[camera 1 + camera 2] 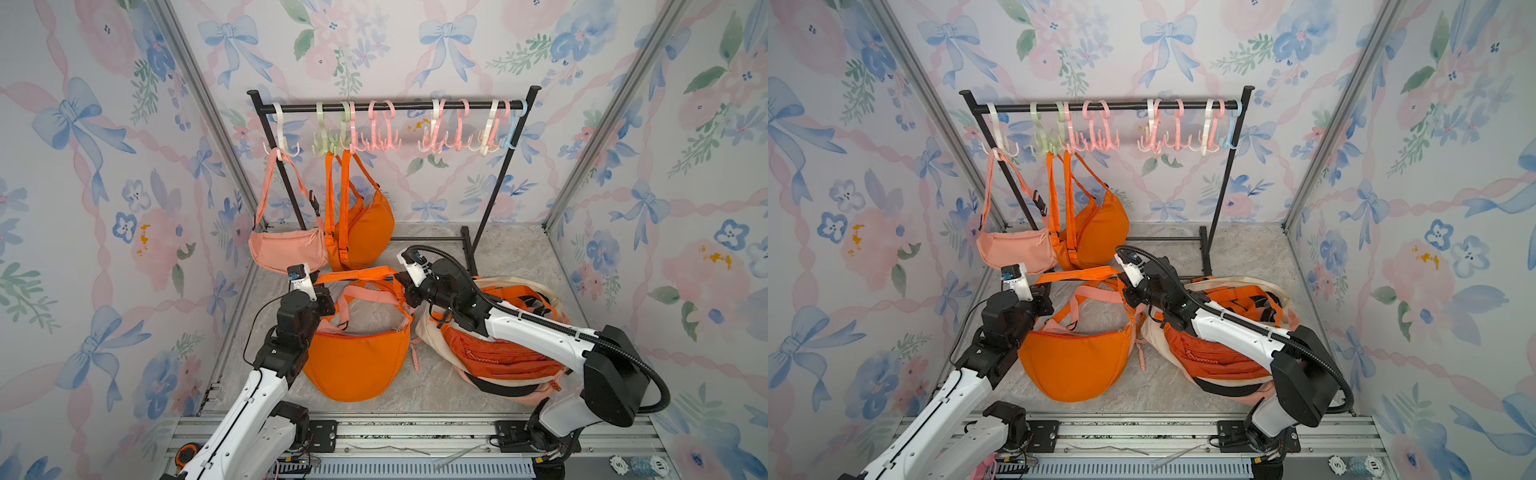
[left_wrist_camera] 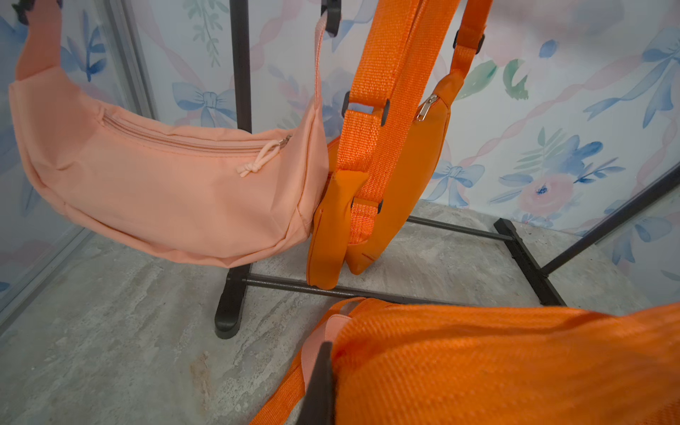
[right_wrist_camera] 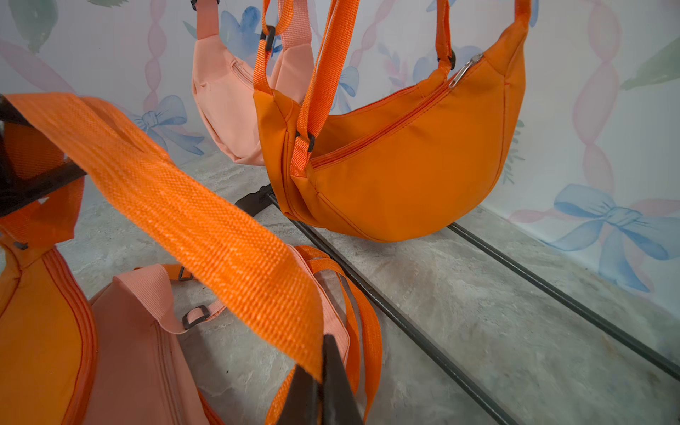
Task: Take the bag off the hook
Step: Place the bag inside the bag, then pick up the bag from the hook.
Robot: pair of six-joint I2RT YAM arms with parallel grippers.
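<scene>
My right gripper should first move lower and a little outward, and only then open and let go of the orange strap's end. The orange crescent bag (image 1: 357, 361) is already lying on the floor.
An orange crescent bag (image 1: 357, 361) lies on the floor in front of the rack. Its orange strap (image 1: 357, 274) is stretched level between my two grippers. My left gripper (image 1: 322, 291) is shut on the strap's left end, and in the left wrist view the webbing (image 2: 496, 368) covers the left gripper (image 2: 331, 379). My right gripper (image 1: 405, 282) is shut on the right end of the strap (image 3: 206, 228), pinched at the tips of the right gripper (image 3: 320, 371). Two more orange bags (image 1: 365, 232) hang from green hooks (image 1: 332, 143). A pink bag (image 1: 286, 249) hangs from a white hook (image 1: 280, 145).
The black rack (image 1: 395, 106) carries several empty pink, white and blue hooks (image 1: 457, 141). Its base bars (image 3: 423, 331) run along the floor close to my right gripper. A pile of orange and cream bags (image 1: 498, 353) lies under my right arm. A pink strap (image 1: 365, 293) lies under the stretched one.
</scene>
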